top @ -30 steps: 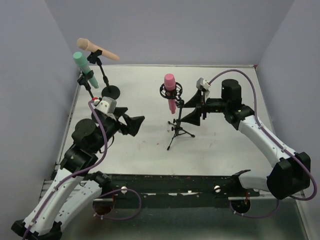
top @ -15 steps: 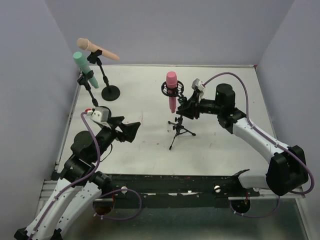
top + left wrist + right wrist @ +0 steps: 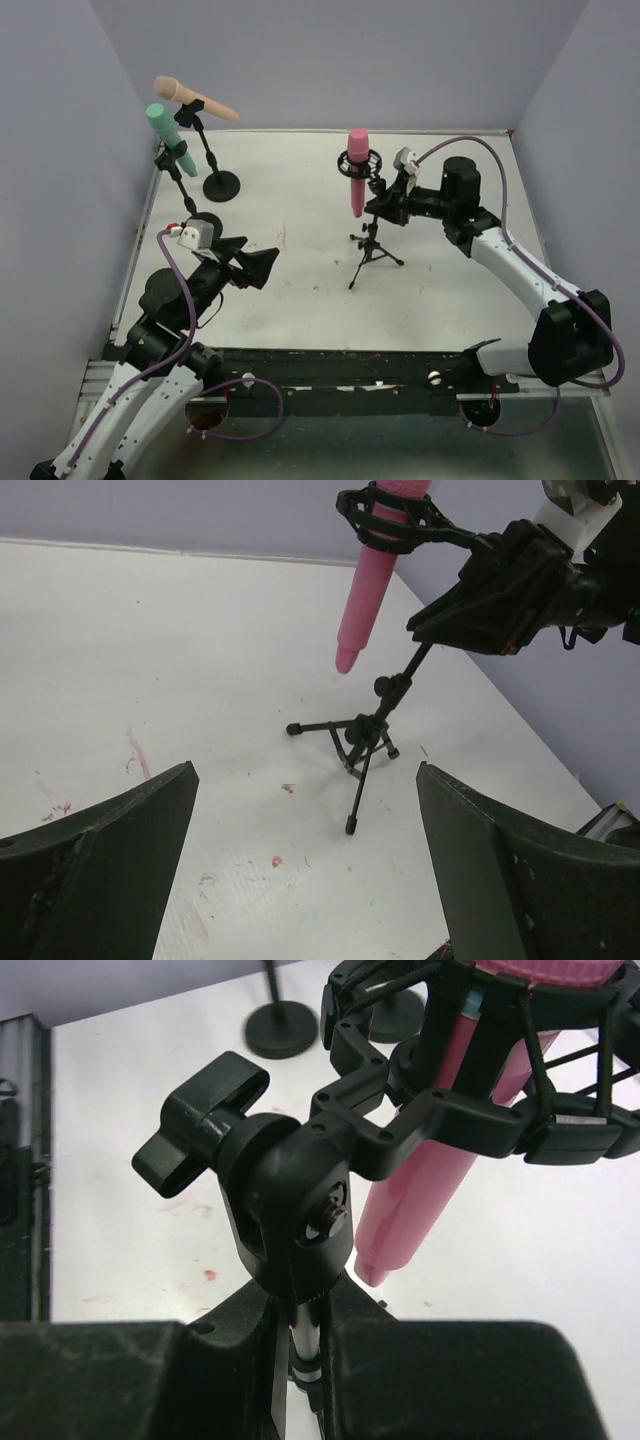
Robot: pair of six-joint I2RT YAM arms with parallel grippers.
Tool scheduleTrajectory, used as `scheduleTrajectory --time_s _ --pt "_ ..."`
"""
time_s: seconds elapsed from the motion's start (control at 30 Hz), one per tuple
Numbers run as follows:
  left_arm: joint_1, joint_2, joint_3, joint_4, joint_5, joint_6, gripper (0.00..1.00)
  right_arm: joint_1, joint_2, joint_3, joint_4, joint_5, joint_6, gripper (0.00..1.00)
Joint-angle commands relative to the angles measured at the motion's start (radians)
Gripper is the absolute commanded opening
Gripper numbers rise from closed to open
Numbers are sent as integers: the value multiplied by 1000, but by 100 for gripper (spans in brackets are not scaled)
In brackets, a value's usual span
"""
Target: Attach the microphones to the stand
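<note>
Next, the right gripper shifts the stand outward and to the right in the top view, toward the table's far corner, where the white table lies empty (image 3: 440, 167).
The pink microphone (image 3: 356, 172) hangs head-up in the black shock mount (image 3: 470, 1110) of a tripod stand (image 3: 373, 252) mid-table. My right gripper (image 3: 385, 206) is shut on the stand's thin pole (image 3: 318, 1355), just under its swivel joint (image 3: 290, 1210). From the left wrist, the pink microphone (image 3: 368, 585) and the tripod stand (image 3: 362, 742) show ahead, well beyond my left gripper (image 3: 305, 810). That left gripper (image 3: 262, 266) is open and holds nothing, over the near left of the table. The peach microphone (image 3: 195, 97) and the teal microphone (image 3: 170, 138) sit clipped on two tall stands at the back left.
Two round black stand bases (image 3: 222, 184) (image 3: 205, 220) rest at the back left, close to my left arm. Purple walls enclose the white table (image 3: 450, 290) on three sides. A black rail (image 3: 330, 365) runs along the near edge.
My right gripper has shut on the tripod stand's pole, and the stand with the pink microphone has shifted right and slightly back. My left arm drew back toward the near edge, still open.
</note>
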Motion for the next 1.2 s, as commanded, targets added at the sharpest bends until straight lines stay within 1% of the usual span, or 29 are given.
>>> scheduleTrajectory --time_s 0.0,0.13,0.33,0.4,0.47,0.57,0.63,0.73,0.83,0.93,1.07,1.13,1.17 --pt "3 -24 -10 -18 3 10 98 -136 27 138 -19 24 -87 3" --pt "3 -31 -17 -15 7 20 98 -269 92 226 3 30 -105 3" --pt "3 -37 -33 8 24 26 98 -507 250 316 240 51 -21 3" --pt "3 -34 -39 17 27 30 98 -561 314 355 328 41 16 3" --pt "3 -30 -40 25 26 35 98 -593 369 390 380 59 19 3" --pt "3 -14 -37 23 30 44 98 -624 454 442 431 67 4 4" --pt "3 -10 -37 25 30 49 99 -638 495 481 431 64 -10 4" --pt "3 -1 -39 31 30 55 98 -647 529 485 434 60 -49 6" --pt "3 2 -43 42 27 61 98 -656 538 468 442 39 -46 9" --pt "3 15 -45 51 32 64 98 -658 535 438 435 2 -41 13" --pt "3 21 -43 53 44 64 98 -658 528 404 420 -33 -38 22" --pt "3 15 -43 53 47 63 98 -658 518 395 414 -38 -35 24" --pt "4 12 -45 51 49 63 99 -658 515 389 406 -39 -39 27"
